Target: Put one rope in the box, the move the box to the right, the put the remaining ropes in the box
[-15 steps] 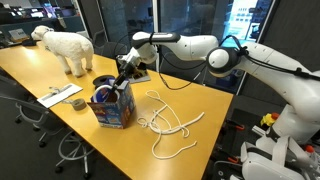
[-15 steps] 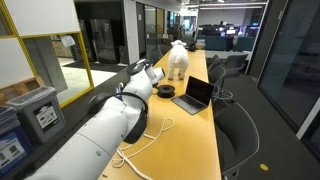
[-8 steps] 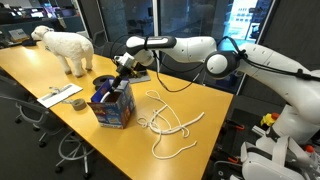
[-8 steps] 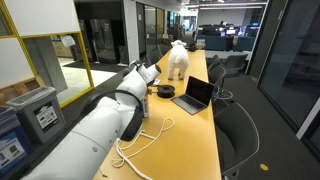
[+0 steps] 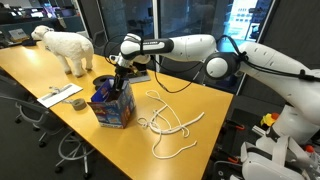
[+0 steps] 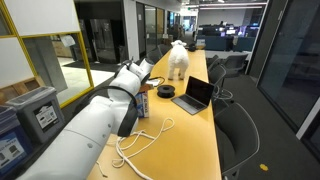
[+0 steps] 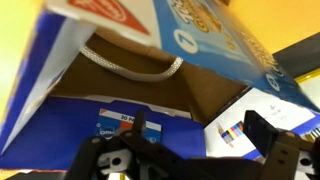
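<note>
My gripper will go up and turn next, then come down astride the blue flap, because one rope is already inside the box [image 5: 113, 106].
A blue cardboard box [image 5: 113, 106] stands open-topped on the yellow table [image 5: 40, 72]. My gripper [image 5: 118, 78] hangs just above its opening, open and empty. In the wrist view the gripper [image 7: 200, 138] looks down into the box [image 7: 200, 40], where a piece of white rope [image 7: 130, 68] lies against the brown inner wall, apart from the black fingers [image 7: 266, 130]. More white ropes [image 5: 170, 125] lie in loose loops on the table beside the box, and in an exterior view they show as ropes [image 6: 148, 142] near the table's near end.
A white toy sheep [image 5: 65, 46] stands at the far end of the table. Papers [image 5: 58, 96] and a black roll [image 5: 78, 104] lie beside the box. A laptop [image 6: 196, 95] sits open by the table edge. Office chairs stand around the table.
The gripper has opened, let go of the rope into the box, and moved down slightly while shifting toward the toy sheep.
</note>
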Available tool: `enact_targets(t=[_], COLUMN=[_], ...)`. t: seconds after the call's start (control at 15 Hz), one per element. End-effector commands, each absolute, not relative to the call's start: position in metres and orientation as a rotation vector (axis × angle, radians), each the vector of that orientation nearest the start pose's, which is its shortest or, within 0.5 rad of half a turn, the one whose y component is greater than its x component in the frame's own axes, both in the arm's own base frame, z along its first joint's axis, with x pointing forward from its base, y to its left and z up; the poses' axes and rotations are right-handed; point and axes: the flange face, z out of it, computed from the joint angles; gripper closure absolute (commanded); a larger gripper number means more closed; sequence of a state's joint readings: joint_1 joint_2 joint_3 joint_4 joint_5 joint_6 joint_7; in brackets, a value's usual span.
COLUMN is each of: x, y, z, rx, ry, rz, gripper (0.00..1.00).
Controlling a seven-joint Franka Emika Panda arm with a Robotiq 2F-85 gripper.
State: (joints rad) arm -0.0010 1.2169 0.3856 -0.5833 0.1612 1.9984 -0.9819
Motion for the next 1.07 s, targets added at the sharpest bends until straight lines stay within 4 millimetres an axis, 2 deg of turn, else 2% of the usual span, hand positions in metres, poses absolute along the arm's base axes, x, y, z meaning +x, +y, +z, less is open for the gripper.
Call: enact_targets(t=[0.0,0.27,0.47,0.73,1.0], x=[0.808,0.802,0.800,0.803,0.802], y=[0.120,0.100,0.094,0.106,0.131], z=[0.334,0.352,0.343,0.323,0.298], rx=[-2.297,-2.196,-2.148,-2.107,-2.049], ry=[-1.490,-1.587,-1.685,-1.813,-1.905], rz=[-0.502,-0.481,-0.452,-0.468,-0.469], gripper=[0.00,0.00,0.00,0.00,0.00])
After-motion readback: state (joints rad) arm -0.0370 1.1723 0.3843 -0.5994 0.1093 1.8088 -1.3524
